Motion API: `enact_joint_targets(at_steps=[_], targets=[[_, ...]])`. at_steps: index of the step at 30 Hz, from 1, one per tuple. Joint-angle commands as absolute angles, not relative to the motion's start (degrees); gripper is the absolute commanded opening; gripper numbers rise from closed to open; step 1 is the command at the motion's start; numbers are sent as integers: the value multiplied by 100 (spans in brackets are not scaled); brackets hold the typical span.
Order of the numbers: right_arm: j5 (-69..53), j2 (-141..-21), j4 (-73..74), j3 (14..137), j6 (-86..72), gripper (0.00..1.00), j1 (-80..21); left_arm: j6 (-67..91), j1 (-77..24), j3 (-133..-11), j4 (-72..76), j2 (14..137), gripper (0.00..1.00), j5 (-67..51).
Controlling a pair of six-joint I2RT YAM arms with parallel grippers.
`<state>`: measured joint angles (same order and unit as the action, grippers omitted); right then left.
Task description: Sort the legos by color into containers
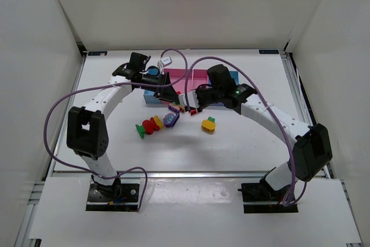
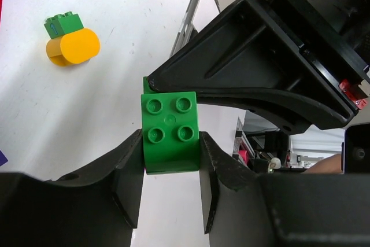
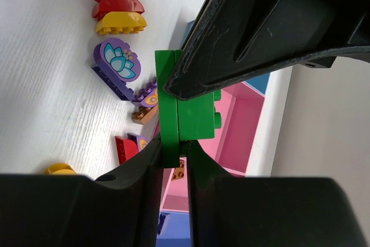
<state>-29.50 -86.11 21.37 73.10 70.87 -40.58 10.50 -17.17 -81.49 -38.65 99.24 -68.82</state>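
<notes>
My right gripper will pull the plate off the brick and to the right in the top view, because the light blue end container is there, and let go above it.
A green lego (image 2: 170, 122), a studded brick joined to a thin green plate (image 3: 166, 102), hangs between both grippers just in front of the containers. My left gripper (image 2: 171, 143) presses its fingers against the brick's two sides. My right gripper (image 3: 173, 146) is shut on the plate's edge. In the top view the left gripper (image 1: 169, 93) and right gripper (image 1: 186, 101) meet tip to tip by the pink container. The pink container (image 3: 243, 120) and blue container (image 3: 173, 232) lie behind.
Loose legos lie on the table: a green, red and yellow cluster (image 1: 147, 127), a purple piece (image 1: 170, 121), a yellow piece with a green top (image 1: 208, 124), small purple and red bits (image 3: 130, 143). An orange piece (image 3: 179, 170) lies in the pink container.
</notes>
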Motion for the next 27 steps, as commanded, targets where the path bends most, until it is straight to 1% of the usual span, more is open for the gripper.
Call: enact_joint_targets(at_steps=[1, 5, 12, 14, 15, 16, 17, 18, 20, 24, 26, 27], targets=[[-3129, -8587, 2101, 7436, 7163, 11, -4157, 932, -1775, -8411, -3858, 9826, 35, -7146], [-3225, -8473, 2267, 7339, 7224, 10, -4175, 818, -1775, -8525, -3876, 9782, 27, -7093], [-3392, -8078, 2540, 6768, 7409, 10, -4333, 931, -1609, -9105, -3736, 9975, 22, -6856], [-3410, -7998, 2627, 6628, 7479, 10, -4359, 1298, -1495, -9132, -3350, 10002, 20, -6881], [-3410, -7937, 2645, 6575, 7497, 10, -4351, 1527, -1442, -9080, -2879, 10002, 20, -6882], [-3410, -7893, 2680, 6496, 7506, 10, -4351, 1808, -1293, -8983, -2543, 9985, 18, -6917], [-3410, -7875, 2698, 6486, 7506, 10, -4351, 2428, -1222, -8861, -2209, 9950, 18, -6934], [-3393, -7831, 2785, 6460, 7523, 10, -4351, 2661, -1161, -8642, -1684, 9923, 16, -6917], [-3366, -7770, 2804, 6390, 7480, 10, -4351, 2952, -1072, -8465, -1294, 9792, 13, -6786], [-2999, -7708, 2778, 6372, 6989, 10, -4228, 2857, -1090, -8333, -1274, 9590, 12, -6443], [-2744, -7743, 2611, 6398, 6103, 10, -4105, 2778, -1099, -8253, -1274, 9466, 12, -6163], [-2551, -7769, 2523, 6468, 5717, 10, -3948, 2534, -1099, -8236, -1448, 9301, 12, -5743]])
